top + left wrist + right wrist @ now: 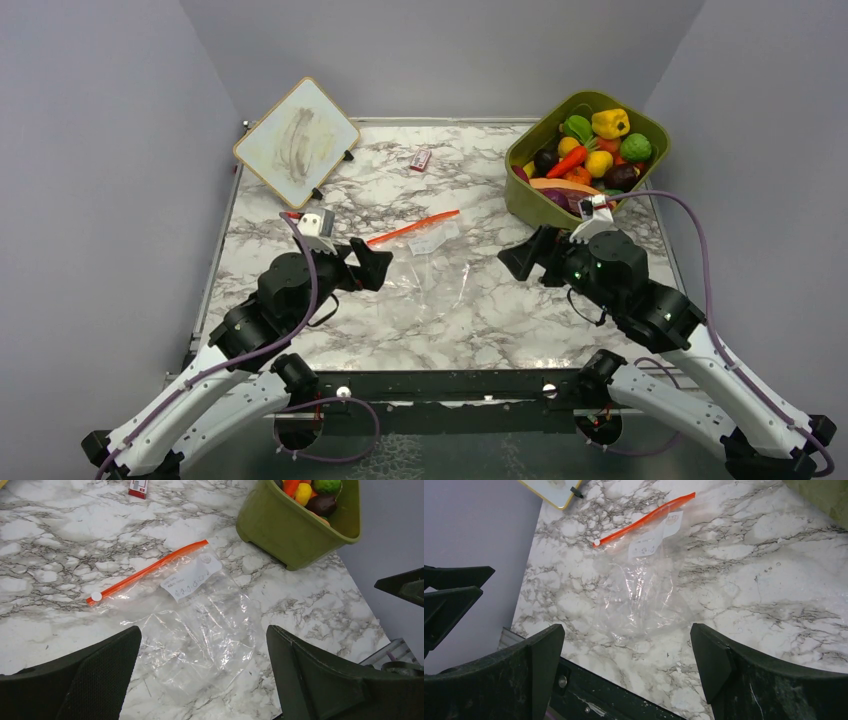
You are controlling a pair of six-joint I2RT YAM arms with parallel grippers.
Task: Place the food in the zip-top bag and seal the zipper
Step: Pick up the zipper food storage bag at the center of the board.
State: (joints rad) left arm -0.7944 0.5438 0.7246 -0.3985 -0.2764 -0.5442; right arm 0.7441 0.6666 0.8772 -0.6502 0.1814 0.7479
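The right gripper moves across to the left in the top view and down next, fingers open, onto the bag's tub-side edge [467, 272] [679, 591], which lies flat below it.
The clear zip-top bag [435, 268] lies flat and empty on the marble table, also in the left wrist view [200, 625] and the right wrist view [639, 597]. Its orange-red zipper [412, 228] runs along the far edge, with a white slider [96, 596] at one end. The toy food [590, 155] is piled in the olive-green tub [530, 205] at the back right. My left gripper [375, 265] is open and empty just left of the bag. My right gripper [520, 260] is open and empty to the bag's right, in front of the tub.
A small whiteboard [296, 140] leans at the back left. A small red-white packet [421, 159] lies at the back middle. Grey walls close in both sides. The table's dark front rail [440, 385] runs between the arm bases.
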